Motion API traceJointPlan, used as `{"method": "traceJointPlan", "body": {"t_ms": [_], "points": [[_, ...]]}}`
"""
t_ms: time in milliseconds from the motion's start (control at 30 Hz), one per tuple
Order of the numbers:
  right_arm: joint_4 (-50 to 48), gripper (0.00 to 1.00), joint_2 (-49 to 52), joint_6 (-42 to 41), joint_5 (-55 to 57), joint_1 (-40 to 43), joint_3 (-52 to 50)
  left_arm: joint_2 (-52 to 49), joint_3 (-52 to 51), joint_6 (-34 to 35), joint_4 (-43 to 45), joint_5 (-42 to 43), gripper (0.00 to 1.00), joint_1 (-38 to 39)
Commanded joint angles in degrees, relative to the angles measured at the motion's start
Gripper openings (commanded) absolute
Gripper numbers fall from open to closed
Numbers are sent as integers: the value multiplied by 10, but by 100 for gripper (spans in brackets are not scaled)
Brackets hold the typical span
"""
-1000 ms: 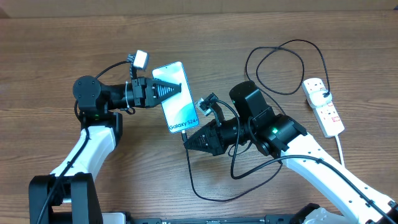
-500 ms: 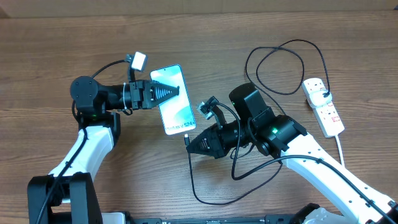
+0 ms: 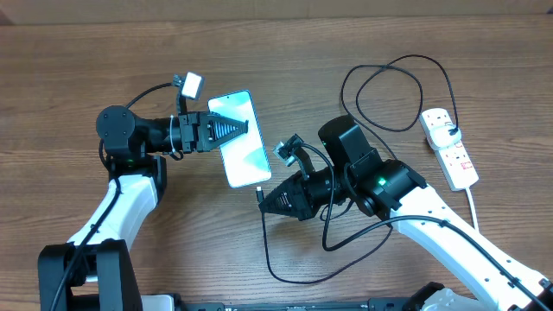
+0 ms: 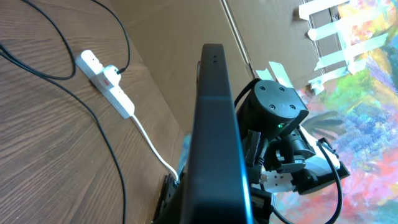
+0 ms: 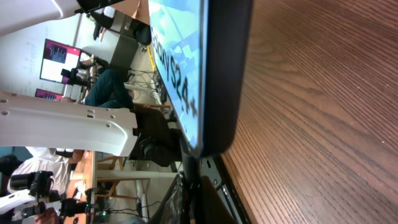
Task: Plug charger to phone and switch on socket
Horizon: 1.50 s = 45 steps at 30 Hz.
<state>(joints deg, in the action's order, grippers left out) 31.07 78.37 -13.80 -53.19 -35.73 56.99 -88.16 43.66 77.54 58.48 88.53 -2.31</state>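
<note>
My right gripper moves away from the phone point(image 3: 240, 140) and down next. It releases the connector tip where there is room, since bare tabletop lies below the gripper.
My left gripper point(image 3: 232, 130) is shut on the phone point(image 3: 240, 140) and holds it above the table, lit blue screen up. In the left wrist view the phone point(image 4: 214, 124) shows edge-on between my fingers point(image 4: 208, 208). My right gripper point(image 3: 263, 200) is shut on the connector tip of the charger point(image 3: 260, 193), just at the phone's bottom edge. In the right wrist view the tip point(image 5: 189, 165) is just clear of the phone's point(image 5: 208, 62) lower edge; it is not seated. The black cable point(image 3: 380, 78) loops to the adapter point(image 3: 442, 130) in the white socket point(image 3: 454, 151).
The charger cable point(image 3: 294, 272) lies in loose loops under and in front of my right arm. The socket's thick white cord point(image 3: 473, 203) runs toward the front right edge. The socket also shows in the left wrist view point(image 4: 107, 84).
My left gripper has pulled the phone slightly left and down. My right gripper with the connector has shifted slightly right and stays at the phone's bottom edge.
</note>
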Motion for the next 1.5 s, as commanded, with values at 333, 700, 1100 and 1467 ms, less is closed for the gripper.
{"method": "traceJointPlan", "body": {"t_ms": [333, 700, 1100, 1467], "points": [[163, 4, 2, -30, 422, -1, 3, 5, 10, -44, 5, 20, 4, -22], [117, 54, 142, -59, 442, -6, -11, 5, 10, -54, 4, 20, 4, -24], [72, 77, 156, -115, 407, -14, -11, 5, 10, -51, 4, 20, 4, -31], [29, 66, 233, -205, 431, -45, -10, 5, 10, -2, 4, 20, 4, -95]]}}
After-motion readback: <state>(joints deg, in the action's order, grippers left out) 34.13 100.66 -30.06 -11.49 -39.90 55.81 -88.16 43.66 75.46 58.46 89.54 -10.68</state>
